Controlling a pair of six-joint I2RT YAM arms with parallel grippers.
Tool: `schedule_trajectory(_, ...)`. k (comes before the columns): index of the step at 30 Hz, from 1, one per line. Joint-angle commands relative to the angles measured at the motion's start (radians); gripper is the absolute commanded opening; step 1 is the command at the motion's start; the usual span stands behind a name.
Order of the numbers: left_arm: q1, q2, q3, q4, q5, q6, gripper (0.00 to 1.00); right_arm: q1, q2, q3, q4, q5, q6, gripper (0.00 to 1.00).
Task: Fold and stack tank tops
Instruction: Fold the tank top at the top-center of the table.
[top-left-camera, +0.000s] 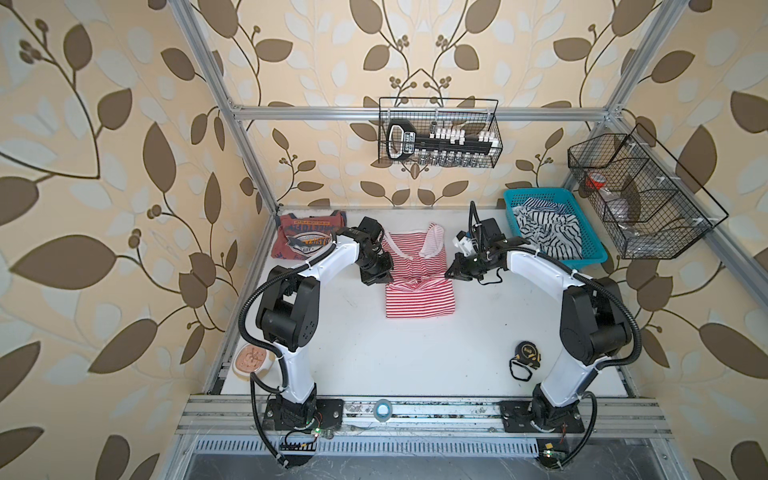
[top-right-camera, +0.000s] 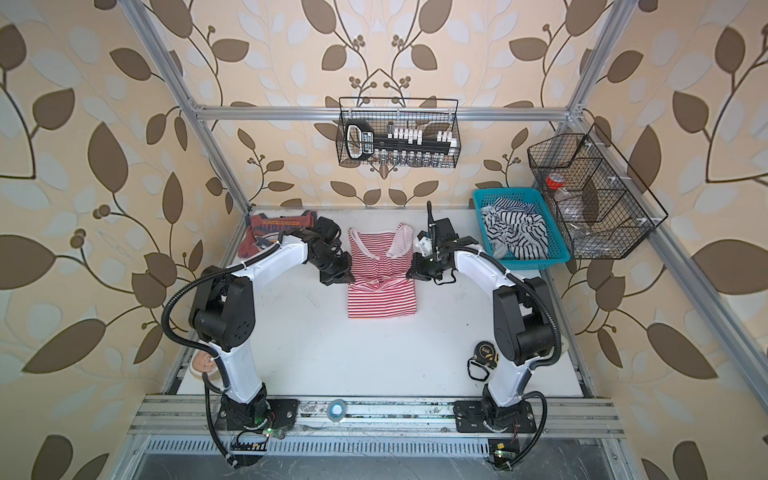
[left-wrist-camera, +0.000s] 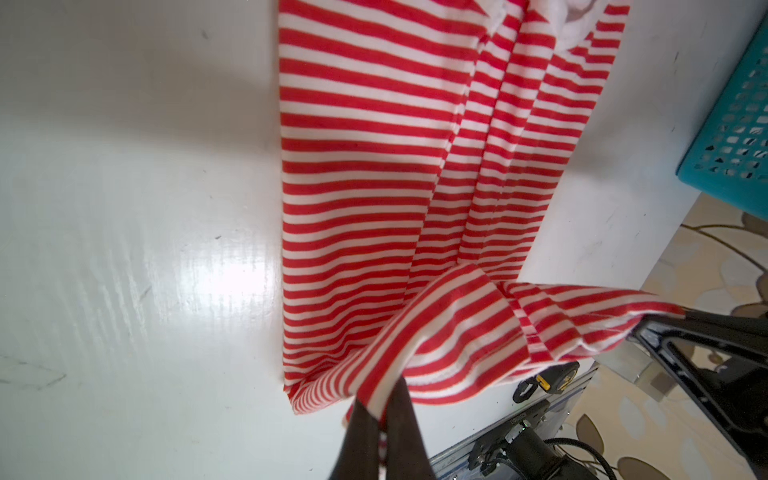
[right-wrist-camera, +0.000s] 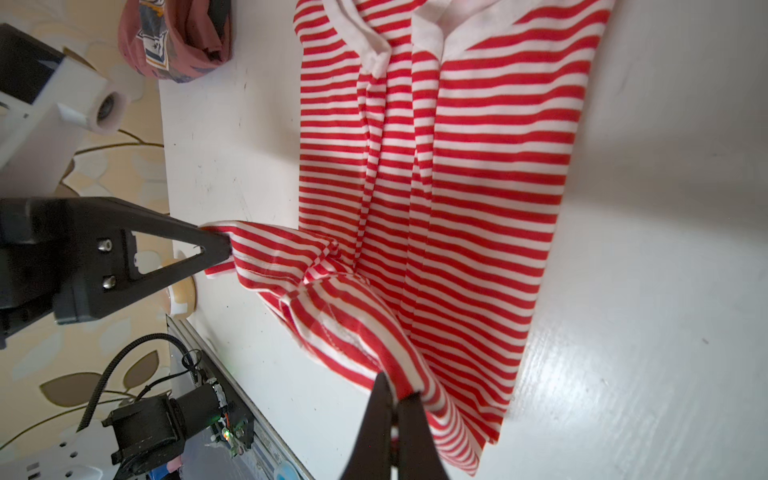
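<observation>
The tank top's corner goes outward and down with my left gripper next, for release onto the tank top's flat stripes short of the white-trimmed neck, as its edge still hangs raised.
The red-and-white striped tank top lies in the middle of the white table, white-trimmed neck towards the back wall. One edge of it is lifted and stretched between my two grippers over its middle. My left gripper is shut on the left corner of that edge. At the right corner my right gripper is shut on the cloth. The dusty red tank top with a navy graphic lies folded at the back left corner.
A teal basket at the back right holds a black-and-white striped cloth. A black tape measure lies at the front right. A round beige object sits at the table's front left corner. Wire baskets hang on the walls.
</observation>
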Motion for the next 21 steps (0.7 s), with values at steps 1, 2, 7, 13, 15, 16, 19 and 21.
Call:
schedule_trajectory(1, 0.015, 0.019, 0.059, -0.028, 0.041, 0.037, 0.00, -0.010, 0.043, 0.056, -0.025, -0.030, -0.037, 0.00)
schedule_trajectory(2, 0.019, 0.030, 0.072, -0.031, 0.042, 0.041, 0.00, -0.011, 0.058, 0.067, -0.027, -0.035, -0.038, 0.00)
schedule_trajectory(7, 0.034, 0.087, 0.123, -0.040, 0.059, 0.055, 0.00, -0.022, 0.132, 0.119, -0.039, -0.051, -0.048, 0.00)
schedule_trajectory(13, 0.055, 0.149, 0.166, -0.043, 0.075, 0.064, 0.00, -0.033, 0.201, 0.167, -0.037, -0.058, -0.043, 0.00)
schedule_trajectory(15, 0.063, 0.168, 0.179, -0.043, 0.082, 0.066, 0.00, -0.038, 0.220, 0.178, -0.034, -0.057, -0.038, 0.00)
schedule_trajectory(16, 0.067, 0.178, 0.186, -0.042, 0.088, 0.067, 0.00, -0.041, 0.228, 0.183, -0.032, -0.056, -0.037, 0.00)
schedule_trajectory(19, 0.074, 0.203, 0.205, -0.043, 0.095, 0.068, 0.00, -0.048, 0.249, 0.196, -0.026, -0.059, -0.032, 0.00)
schedule_trajectory(21, 0.077, 0.217, 0.212, -0.042, 0.097, 0.066, 0.00, -0.054, 0.268, 0.205, -0.018, -0.068, -0.028, 0.00)
